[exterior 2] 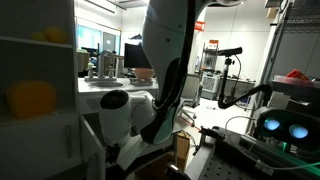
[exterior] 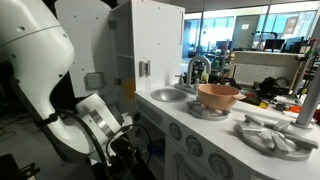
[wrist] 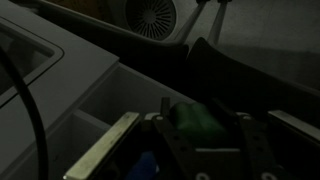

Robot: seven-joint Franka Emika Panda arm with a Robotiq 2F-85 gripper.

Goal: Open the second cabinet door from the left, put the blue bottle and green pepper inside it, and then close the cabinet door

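Observation:
My gripper will next move deeper into the open cabinet compartment (wrist: 122,100), outward of its fingers, and let go of the green pepper (wrist: 196,120) there, where the blue bottle lies.
In the wrist view my gripper (wrist: 200,108) reaches into a dark, open lower cabinet compartment. The green pepper (wrist: 196,120) sits between its two fingers, close against them, and the gripper looks shut on it. The blue bottle (wrist: 147,166) shows as a small blue shape low down to the left of the fingers, inside the same dark space. A pale panel (wrist: 45,85) on the left may be the opened cabinet door; I cannot tell for sure. In an exterior view the arm's wrist (exterior: 100,120) is bent low in front of the play kitchen's lower cabinets; the fingers are hidden there.
On the counter stand a tan bowl (exterior: 218,95), a sink (exterior: 168,95) with a faucet (exterior: 197,68) and a grey stove burner grate (exterior: 270,135). White fronts with round dials (exterior: 195,148) run below. Yellow items (exterior 2: 30,100) sit on a shelf.

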